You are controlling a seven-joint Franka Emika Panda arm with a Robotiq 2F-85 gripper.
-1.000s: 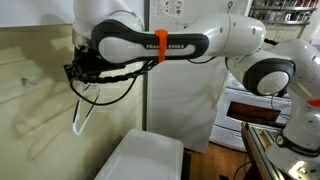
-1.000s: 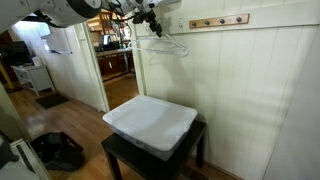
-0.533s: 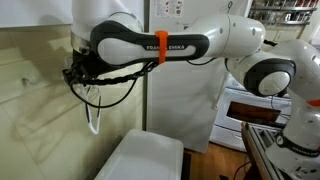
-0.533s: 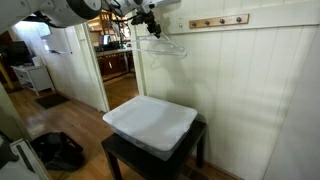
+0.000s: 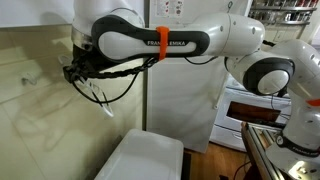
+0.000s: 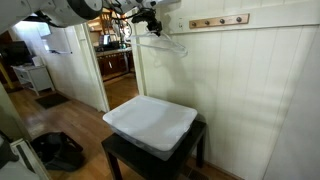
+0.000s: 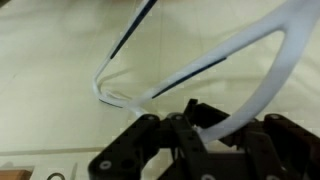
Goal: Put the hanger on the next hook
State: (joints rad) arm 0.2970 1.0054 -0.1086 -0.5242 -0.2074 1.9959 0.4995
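Next, my gripper lowers slightly along the cream panelled wall (image 6: pixel 172 56) beside the hook bar (image 6: pixel 218 21) and releases the thin white hanger, since its frame hangs close to that wall.
My gripper (image 5: pixel 78 73) is shut on the thin white hanger (image 5: pixel 102 103), close to the cream panelled wall. In an exterior view the hanger (image 6: pixel 163 43) hangs from the gripper (image 6: pixel 150 22) just below the wooden hook rail (image 6: pixel 218 21), left of its hooks. In the wrist view the hanger's frame (image 7: pixel 200 65) curves up from between the black fingers (image 7: pixel 205 122) against the wall.
A white lidded bin (image 6: pixel 150 122) sits on a dark low table (image 6: pixel 158 156) below the arm; it also shows in an exterior view (image 5: pixel 145 157). A doorway (image 6: pixel 112 60) opens beside the wall. A stove (image 5: pixel 252 108) stands behind the arm.
The hanger has swung upward and toward the arm; its lower loop, hanging low a second ago, is now raised and tilted. The gripper has shifted slightly.
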